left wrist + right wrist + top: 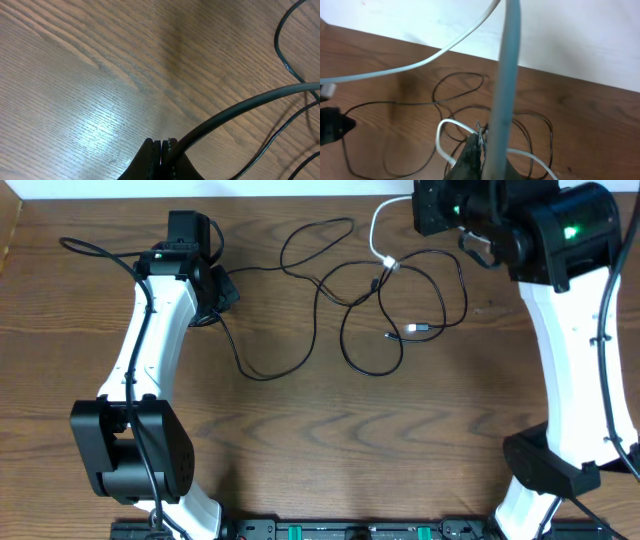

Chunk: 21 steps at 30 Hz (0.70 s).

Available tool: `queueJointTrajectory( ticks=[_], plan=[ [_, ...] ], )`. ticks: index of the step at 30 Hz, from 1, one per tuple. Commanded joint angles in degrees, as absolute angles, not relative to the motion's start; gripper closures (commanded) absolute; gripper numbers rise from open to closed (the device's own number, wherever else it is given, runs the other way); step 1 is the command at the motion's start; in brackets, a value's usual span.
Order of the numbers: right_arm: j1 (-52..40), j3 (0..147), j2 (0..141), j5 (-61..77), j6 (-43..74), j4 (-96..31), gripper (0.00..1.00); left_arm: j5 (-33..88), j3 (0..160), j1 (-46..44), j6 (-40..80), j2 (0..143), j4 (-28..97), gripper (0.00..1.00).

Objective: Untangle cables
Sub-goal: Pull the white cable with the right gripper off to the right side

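Note:
I need to move my right gripper away from the black loops and let go of the white cable point(376, 235) over the bare tabletop, which is to their right in the overhead view.
Two thin black cables point(345, 330) lie looped over each other in the middle of the wooden table. A white cable point(376, 235) curves from the top edge down to a small white plug point(388, 265) in the tangle. My left gripper point(222, 292) is at the left end of the tangle. In the left wrist view it point(162, 145) is shut, and a black cable point(240, 107) comes out of its jaws to the upper right. My right gripper point(416, 200) is at the back right, and its jaws point(481, 142) are shut on the white cable point(504, 75), which runs up past the camera.
A small black plug end point(418, 328) lies within the loops. The table's back edge and a white wall point(580, 35) are just behind the right gripper. The arm bases stand at the front left point(130, 450) and front right point(550, 470).

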<state>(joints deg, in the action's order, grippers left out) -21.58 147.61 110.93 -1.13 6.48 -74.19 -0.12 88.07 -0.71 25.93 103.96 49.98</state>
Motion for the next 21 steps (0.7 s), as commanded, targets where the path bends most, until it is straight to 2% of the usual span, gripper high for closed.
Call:
queueJointTrajectory(
  ticks=[1,11,21],
  plan=[
    [-19.73,147.52,114.69,-2.50,6.85,-74.32,0.99,-0.62,88.73,-0.71,26.68,104.05,50.06,0.92],
    [-18.50,147.52,129.67,-13.45,12.49,-75.29,0.99,-0.62,88.73,-0.71,26.68,104.05,50.06,0.92],
    [-9.52,147.52,137.27,-15.16,20.38,-80.03,0.99,-0.64,88.73,-0.71,26.68,104.05,50.06,0.92]
  ],
)
